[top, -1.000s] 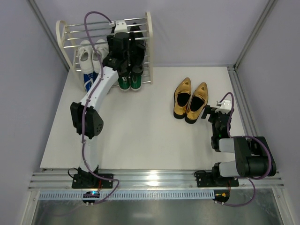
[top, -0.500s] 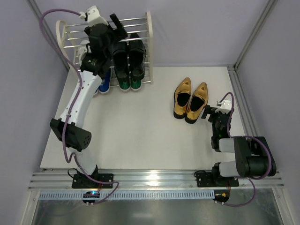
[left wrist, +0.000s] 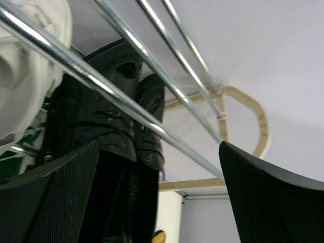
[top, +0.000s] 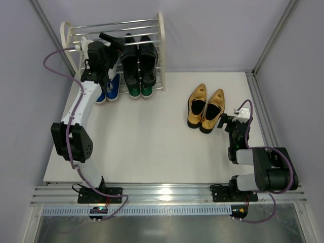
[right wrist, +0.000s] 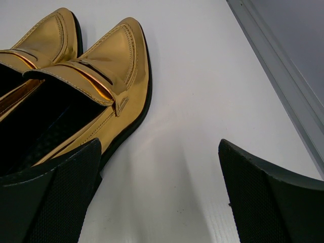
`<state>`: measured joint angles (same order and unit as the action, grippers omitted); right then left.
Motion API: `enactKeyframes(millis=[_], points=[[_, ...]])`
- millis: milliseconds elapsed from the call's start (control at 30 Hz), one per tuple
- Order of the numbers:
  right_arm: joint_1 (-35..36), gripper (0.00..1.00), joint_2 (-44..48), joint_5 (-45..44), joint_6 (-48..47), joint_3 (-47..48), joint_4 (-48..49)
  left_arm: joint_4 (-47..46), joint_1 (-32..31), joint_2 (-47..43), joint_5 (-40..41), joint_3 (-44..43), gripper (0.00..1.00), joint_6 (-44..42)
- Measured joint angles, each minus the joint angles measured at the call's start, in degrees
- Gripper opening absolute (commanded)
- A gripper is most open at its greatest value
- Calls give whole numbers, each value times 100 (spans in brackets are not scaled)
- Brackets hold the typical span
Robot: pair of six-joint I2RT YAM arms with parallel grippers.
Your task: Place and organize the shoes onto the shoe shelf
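Observation:
My left gripper should turn next until its open fingers line up around the nearest chrome rod (top: 125,44) (left wrist: 160,130), and then close, because that rod runs at a slant across the gap between them.
The shoe shelf (top: 161,30) stands at the back left, and its chrome rods (left wrist: 152,124) cross the left wrist view. Glossy black loafers (top: 135,56) (left wrist: 109,121) rest on its right half, above green sneakers (top: 134,91). Blue sneakers (top: 109,90) sit low on the left half. A white sneaker (left wrist: 23,76) shows at the left of the wrist view. My left gripper (top: 110,40) (left wrist: 159,202) hovers over the shelf's left half, open, holding nothing. Gold pointed shoes (top: 206,107) (right wrist: 96,76) lie on the table. My right gripper (top: 227,122) (right wrist: 159,195) rests open just right of their heels.
The white table (top: 152,136) ends at grey walls at the back and sides. A metal rail (top: 258,106) (right wrist: 283,66) runs along the right edge close to the right arm. The left arm's purple cable (top: 55,61) loops out beside the shelf's left frame.
The left arm has swung left, away from the black loafers, which stay on the shelf. Its jaws have stayed open. The right arm and gold shoes have not moved.

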<state>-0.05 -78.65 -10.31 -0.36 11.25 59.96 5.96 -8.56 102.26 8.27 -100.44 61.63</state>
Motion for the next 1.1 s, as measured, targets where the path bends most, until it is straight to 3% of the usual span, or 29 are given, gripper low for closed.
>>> enactKeyframes(millis=[167, 300, 467, 700, 833, 1100], points=[[0, 97, 0, 0, 0, 0, 0, -754, 2, 35, 48, 15, 96, 686], [0, 97, 0, 0, 0, 0, 0, -1113, 9, 199, 164, 39, 73, 1161], [0, 97, 0, 0, 0, 0, 0, -1303, 11, 680, 162, 39, 57, 1613], [0, 97, 0, 0, 0, 0, 0, -1641, 15, 811, 125, 59, 2, 2109], [0, 97, 0, 0, 0, 0, 0, -1628, 39, 811, 103, 85, 0, 2927], [0, 97, 0, 0, 0, 0, 0, -1360, 61, 732, 26, 46, 0, 2944]])
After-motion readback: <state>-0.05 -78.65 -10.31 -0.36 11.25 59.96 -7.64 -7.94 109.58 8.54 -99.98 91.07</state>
